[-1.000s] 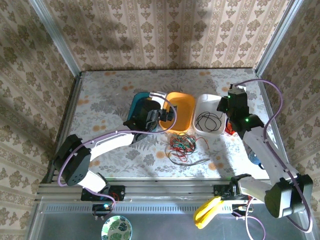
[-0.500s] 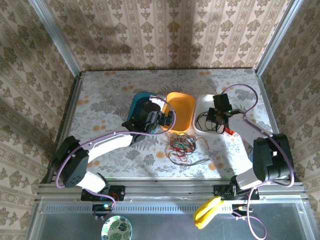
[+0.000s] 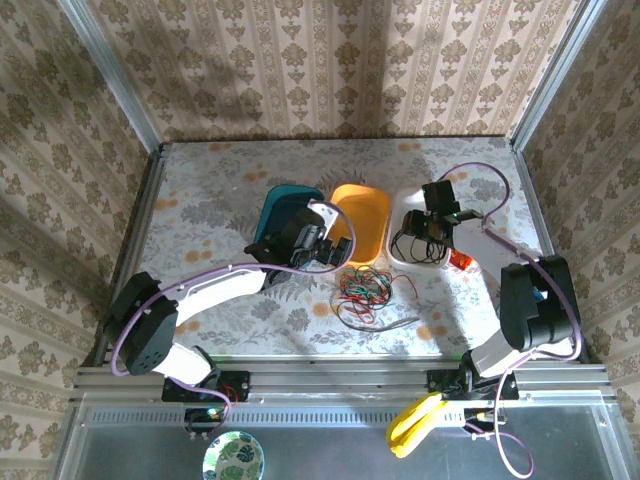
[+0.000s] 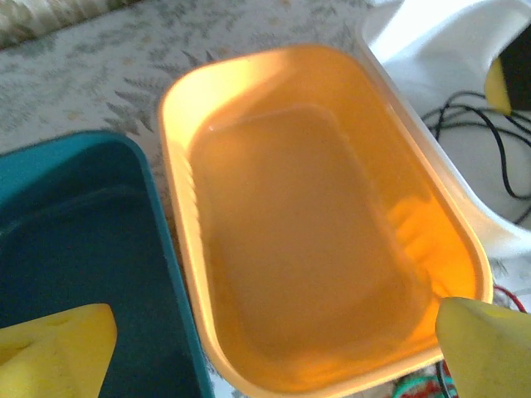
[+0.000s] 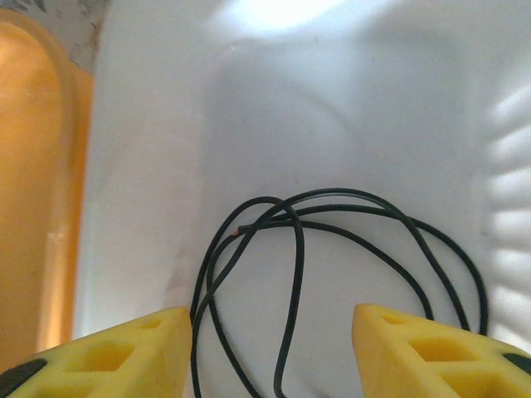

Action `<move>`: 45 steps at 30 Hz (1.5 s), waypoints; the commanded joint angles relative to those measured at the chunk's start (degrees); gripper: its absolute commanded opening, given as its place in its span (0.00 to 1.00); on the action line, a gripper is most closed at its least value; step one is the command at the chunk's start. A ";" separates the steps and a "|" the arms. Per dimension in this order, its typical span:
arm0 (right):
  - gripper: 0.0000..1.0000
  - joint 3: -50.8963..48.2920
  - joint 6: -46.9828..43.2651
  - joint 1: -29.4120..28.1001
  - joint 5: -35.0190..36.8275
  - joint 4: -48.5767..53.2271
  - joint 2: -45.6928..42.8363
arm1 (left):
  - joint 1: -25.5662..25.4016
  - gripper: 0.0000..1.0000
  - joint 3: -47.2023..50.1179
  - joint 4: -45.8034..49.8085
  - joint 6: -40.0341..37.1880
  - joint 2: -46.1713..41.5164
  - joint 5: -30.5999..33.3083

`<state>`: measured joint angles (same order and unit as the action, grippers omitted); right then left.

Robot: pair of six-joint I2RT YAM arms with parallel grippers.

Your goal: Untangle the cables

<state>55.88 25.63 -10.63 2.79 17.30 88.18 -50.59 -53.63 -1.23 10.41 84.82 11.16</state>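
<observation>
The robot's right gripper should next lift from the white bin and come back and down onto the tangle's black cable [image 3: 379, 288], because that cable still lies among red and green.
A tangle of red, green and black cables [image 3: 362, 290] lies on the table in front of the bins. More black cables [image 5: 332, 249] lie looped on the floor of the white bin [image 3: 412, 205]. My right gripper [image 5: 274, 348] hangs open just above them, its yellow fingertips [image 5: 108, 356] on either side of the loops and holding nothing. My left gripper [image 3: 325, 250] is wide open over the near edge of the orange bin [image 4: 307, 240], also holding nothing. A bit of red and green cable [image 4: 423, 388] shows below that bin's rim.
A teal bin [image 3: 280, 215] stands left of the orange bin [image 3: 362, 225]. A small red object [image 3: 458, 262] lies on the table right of the white bin. Metal rails and papered walls close in the table on all sides.
My right arm has swung left from the table's right side to over the white bin, and its gripper has gone from shut to open. The left gripper has drifted slightly toward the tangle.
</observation>
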 commanded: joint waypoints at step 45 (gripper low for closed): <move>0.25 -7.33 -14.56 -19.61 -11.86 15.33 -5.56 | -6.63 1.00 0.95 15.94 -8.23 1.28 -7.95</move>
<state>47.94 11.90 -30.37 -7.18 32.99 82.15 -56.93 -50.59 14.59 3.77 86.43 2.02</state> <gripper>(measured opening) 0.252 0.999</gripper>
